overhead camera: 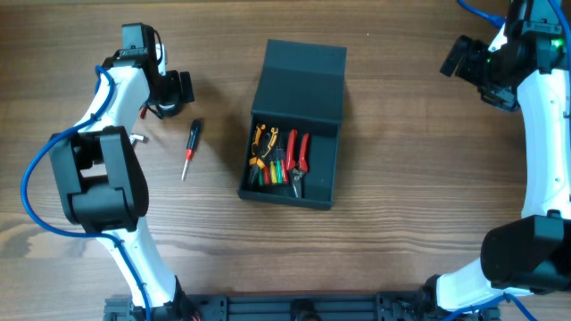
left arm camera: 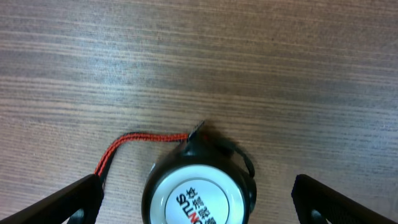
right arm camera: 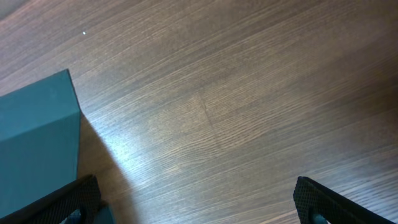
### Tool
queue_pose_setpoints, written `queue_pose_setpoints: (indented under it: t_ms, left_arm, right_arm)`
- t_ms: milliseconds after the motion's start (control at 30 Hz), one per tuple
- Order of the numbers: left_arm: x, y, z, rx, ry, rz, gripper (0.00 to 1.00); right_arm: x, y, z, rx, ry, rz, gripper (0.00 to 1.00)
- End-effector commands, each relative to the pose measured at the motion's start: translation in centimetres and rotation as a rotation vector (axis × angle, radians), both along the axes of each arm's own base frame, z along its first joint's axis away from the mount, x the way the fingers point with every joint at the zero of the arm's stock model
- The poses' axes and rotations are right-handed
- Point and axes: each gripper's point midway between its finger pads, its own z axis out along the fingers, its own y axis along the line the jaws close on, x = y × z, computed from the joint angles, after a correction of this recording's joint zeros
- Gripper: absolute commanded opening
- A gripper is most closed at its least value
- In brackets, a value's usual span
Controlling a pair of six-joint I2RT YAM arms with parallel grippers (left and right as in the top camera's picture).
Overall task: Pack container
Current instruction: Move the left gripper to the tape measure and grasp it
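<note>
The left gripper will move down around the sides of the round black tape measure (overhead camera: 169, 108) (left arm camera: 198, 194) and close on it, since it lies between the open fingers but still below them.
The dark teal-black container (overhead camera: 323, 181) sits open mid-table with its flap lid (overhead camera: 301, 85) laid back; red, green and yellow hand tools (overhead camera: 278, 160) lie inside. A corner of the lid shows in the right wrist view (right arm camera: 34, 143). A red-handled screwdriver (overhead camera: 190, 148) lies on the table left of the box. My left gripper (overhead camera: 169, 96) is open, its fingers either side of a round black tape measure with a white face (left arm camera: 198, 194) and a red cord (left arm camera: 127, 144), not closed on it. My right gripper (overhead camera: 466, 61) is open and empty, up at the far right.
The wooden table (overhead camera: 401, 196) stretches between the box and the right arm. A small metal piece (overhead camera: 136, 138) lies near the left arm.
</note>
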Motion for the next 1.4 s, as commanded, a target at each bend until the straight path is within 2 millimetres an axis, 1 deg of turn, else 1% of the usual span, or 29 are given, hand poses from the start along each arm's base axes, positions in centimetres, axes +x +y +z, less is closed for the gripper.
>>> queue_pose_setpoints:
  t_ms: [0,133,267,367,500,533,667,733,867,900,933,1067,1167,1267,1367]
  left_arm:
    - [0.2,0.7,-1.3,0.019,0.020,-0.008,0.99]
    - [-0.4,0.4,-3.0,0.005,0.066,-0.015,0.98]
    - [-0.3,0.5,-3.2,0.005,0.066,-0.015,0.98]
    - [-0.3,0.5,-3.3,0.008,0.068,-0.024,0.90]
    - [-0.4,0.4,-3.3,0.033,0.077,-0.106,0.75]
    - [-0.5,0.4,-3.3,0.036,0.079,-0.115,0.73]
    - [-0.4,0.4,-3.3,0.036,0.076,-0.115,0.73]
    - [-0.4,0.4,-3.3,0.036,0.075,-0.115,0.70]
    - [-0.4,0.4,-3.3,0.037,0.076,-0.115,0.52]
    - [-0.4,0.4,-3.3,0.036,0.075,-0.115,0.43]
    - [-0.5,0.4,-3.3,0.036,0.078,-0.115,0.36]
    - [-1.1,0.2,-3.3,0.023,0.101,-0.118,0.28]
    - [-1.3,-0.3,-1.8,0.000,0.087,-0.127,0.31]
    - [-1.0,-0.3,0.7,0.005,0.040,-0.127,0.32]
    - [-1.1,-0.7,4.1,0.013,-0.012,-0.134,0.33]
  right_arm:
    - [-0.3,0.1,-0.8,0.007,0.029,0.013,1.00]
    - [-0.5,0.2,-0.8,0.009,0.036,0.013,1.00]
    - [-0.9,0.2,-1.0,0.011,0.055,0.014,0.99]
    - [-1.1,0.3,-1.1,0.012,0.062,0.013,0.99]
    - [-1.1,0.3,-1.1,0.013,0.062,0.014,0.99]
    - [-1.1,0.3,-1.1,0.013,0.062,0.014,1.00]
    - [-1.1,0.3,-1.1,0.013,0.062,0.013,0.99]
    - [-1.1,0.3,-1.1,0.013,0.062,0.014,0.99]
    - [-1.1,0.3,-1.1,0.013,0.063,0.014,0.99]
    - [-1.1,0.3,-1.1,0.013,0.064,0.014,1.00]
    - [-1.1,0.3,-1.1,0.013,0.064,0.014,1.00]
    - [-1.1,0.3,-1.1,0.013,0.064,0.014,1.00]
    - [-1.1,0.3,-1.1,0.012,0.061,0.014,1.00]
    - [-1.0,0.2,-1.0,0.012,0.057,0.013,0.99]
    - [-1.0,0.2,-1.1,0.012,0.058,0.014,0.99]
